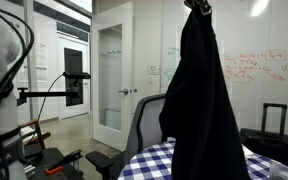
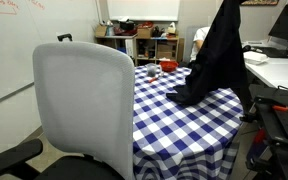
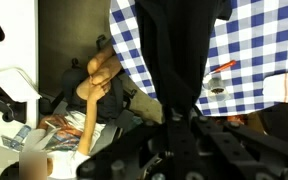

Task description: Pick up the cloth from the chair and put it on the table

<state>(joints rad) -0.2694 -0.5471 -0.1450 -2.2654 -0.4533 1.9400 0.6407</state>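
My gripper should next carry the cloth's top outward and down over the bare checked tablecloth by the chair and release it there, because that spot is farther out and lower.
The large black cloth (image 1: 202, 95) hangs limp from my gripper (image 1: 196, 6) high above the table (image 1: 149, 160) with the blue-and-white checked tablecloth. In an exterior view the cloth (image 2: 216, 60) drapes down with its lower end resting on the table (image 2: 174, 115). The grey chair (image 2: 82, 105) stands in front of the table, its backrest bare; it also shows in an exterior view (image 1: 144, 125). In the wrist view the cloth (image 3: 174, 50) hangs from my shut gripper (image 3: 184, 118) over the checked table (image 3: 254, 60).
A black suitcase (image 1: 272, 125) stands behind the table. Small items, one red, (image 2: 156, 69) sit on the far part of the table. Shelves with boxes (image 2: 144, 40) are at the back. A desk (image 2: 274, 65) stands beside the table.
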